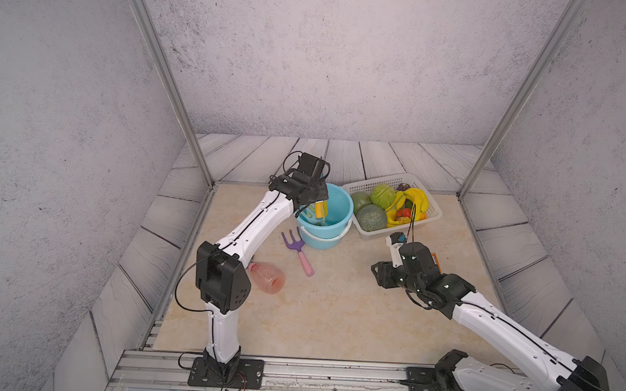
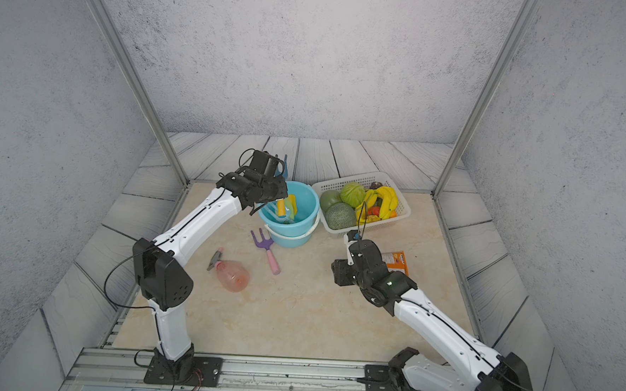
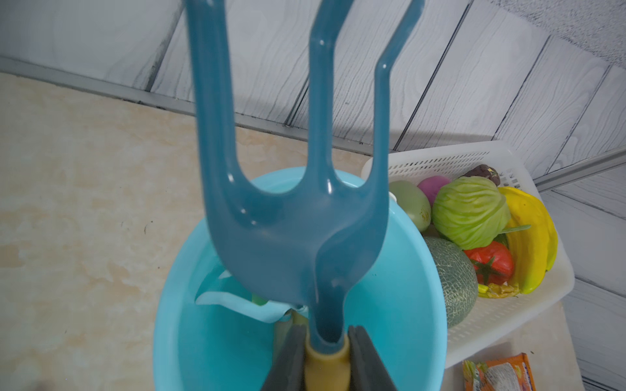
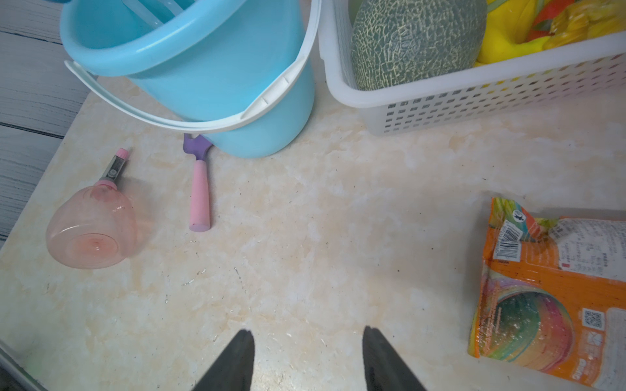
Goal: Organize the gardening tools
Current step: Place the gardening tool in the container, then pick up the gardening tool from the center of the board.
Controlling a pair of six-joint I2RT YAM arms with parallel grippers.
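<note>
The bucket's opening (image 3: 384, 316) is below, so my left gripper should next move toward the white basket, go down into that opening and let go of the fork (image 3: 298, 237) where other handles lie.
My left gripper (image 3: 327, 338) is shut on the yellow handle of a teal fork (image 3: 298, 237), and the tines point up and away. It hangs over the light-blue bucket (image 1: 348, 202), as the left wrist view also shows. A light-blue tool (image 3: 237, 301) and other handles lie inside the bucket. A purple rake (image 1: 298, 245) with a pink handle lies on the table in front of the bucket. To its left a pink spray bottle (image 2: 232, 275) lies on its side. My right gripper (image 4: 308, 335) is open over bare table, right of the rake.
A white basket (image 2: 402, 208) of fruit and vegetables stands right of the bucket. An orange packet (image 2: 398, 261) lies flat beside my right arm. Metal frame posts and grey walls close in the table on three sides.
</note>
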